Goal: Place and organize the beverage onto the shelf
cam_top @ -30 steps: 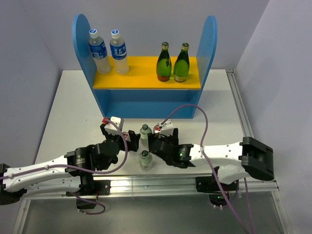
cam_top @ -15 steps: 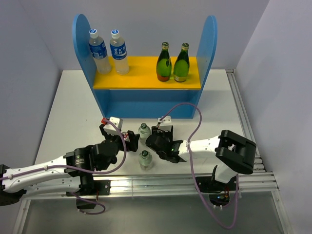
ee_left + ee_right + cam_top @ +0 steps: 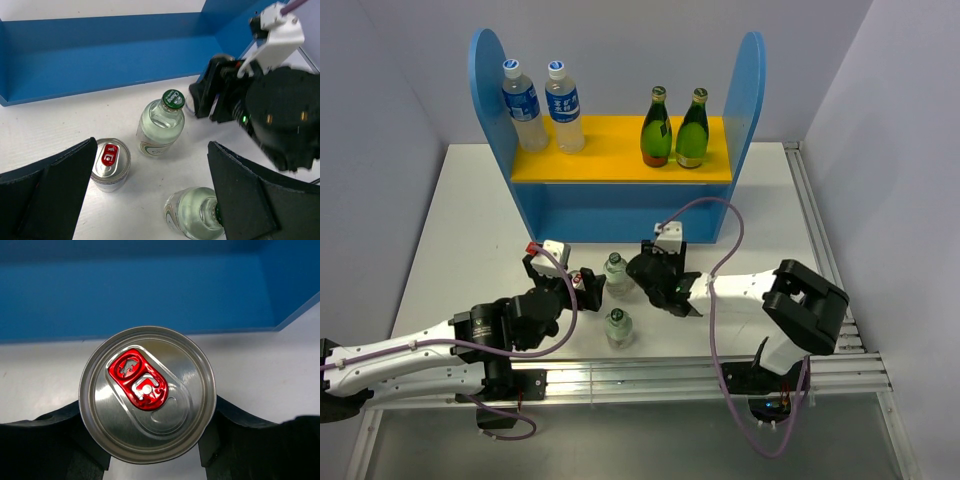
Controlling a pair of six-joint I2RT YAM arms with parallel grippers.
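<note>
The silver can will go outward in my right gripper into the shelf's lower level (image 3: 696, 226) (image 3: 227, 300), toward the shelf's side panel by the green bottles, as that corner is empty.
My right gripper (image 3: 147, 409) is shut on a silver can with a red tab (image 3: 147, 400), its jaws pressing both sides, just in front of the blue shelf (image 3: 150, 295). In the top view this gripper (image 3: 646, 268) hides the can. My left gripper (image 3: 151, 152) stands open over a second red-tabbed can (image 3: 110, 157) and two clear green-capped bottles (image 3: 161, 122) (image 3: 195, 212), touching none. On the shelf's yellow board (image 3: 610, 160) stand two water bottles (image 3: 525, 105) and two green bottles (image 3: 657, 128).
The shelf's lower tier (image 3: 620, 210) opens toward the arms behind the loose drinks. Its tall side panels (image 3: 744, 90) flank the board. The right arm's cable (image 3: 720, 215) loops near the shelf's right corner. The two grippers stand close, with a bottle (image 3: 616, 270) between them.
The right gripper has closed onto the can and shifted slightly toward the shelf, its elbow lifting. The left arm and the loose drinks have stayed put.
</note>
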